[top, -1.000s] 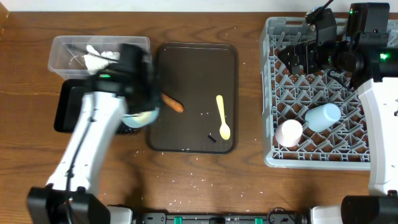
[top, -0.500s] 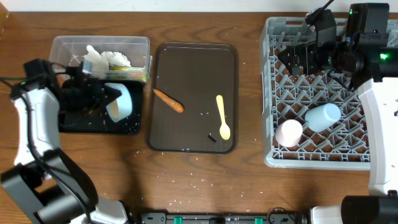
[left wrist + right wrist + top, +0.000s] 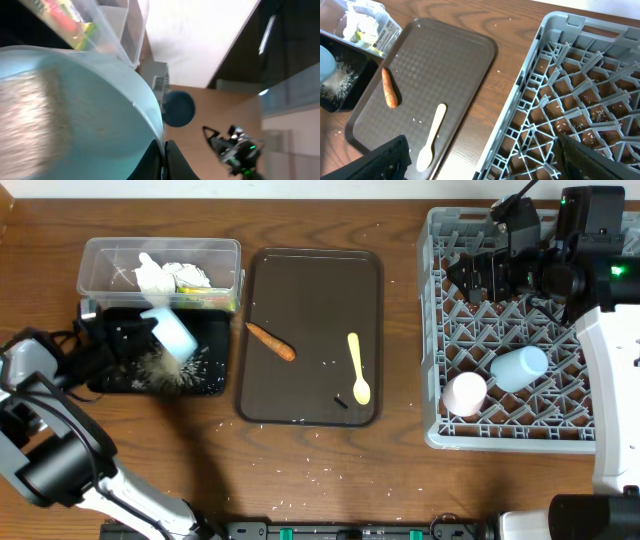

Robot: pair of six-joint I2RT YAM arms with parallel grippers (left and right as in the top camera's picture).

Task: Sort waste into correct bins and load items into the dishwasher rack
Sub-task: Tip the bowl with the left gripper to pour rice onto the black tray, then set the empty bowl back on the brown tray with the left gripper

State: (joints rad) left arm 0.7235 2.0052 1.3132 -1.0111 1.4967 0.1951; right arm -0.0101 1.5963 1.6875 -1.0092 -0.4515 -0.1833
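My left gripper needs to level the bowl [image 3: 172, 330], move down and let go of it on the brown tray's near corner [image 3: 269, 392], because that corner is below, to its right in the overhead view.
My left gripper [image 3: 130, 335] is shut on the rim of the small pale bowl [image 3: 172, 330], tipped over the black tray [image 3: 205, 385], with white rice [image 3: 160, 367] spilling from it. In the left wrist view the fingers [image 3: 164, 155] pinch the bowl's rim [image 3: 100, 100]. The clear tub [image 3: 100, 252] holds tissue [image 3: 160, 275] and the wrapper [image 3: 205, 290]. The carrot [image 3: 271, 342] and yellow spoon [image 3: 357, 367] lie on the brown tray [image 3: 310, 270]. My right gripper [image 3: 481, 145] is open and empty above the rack [image 3: 440, 330]. The pink cup [image 3: 464, 393] and light blue cup [image 3: 520, 367] lie in the rack.
A small black piece [image 3: 340, 402] lies on the brown tray near the spoon. Loose rice grains dot the table in front of the trays [image 3: 315, 473]. A dark blue disc [image 3: 178, 107] shows by the far rack in the left wrist view. The right arm covers the rack's back.
My left arm swung out to the left and carried the bowl over the black tray. The bowl is now tipped and rice spills from it. The right arm has not moved.
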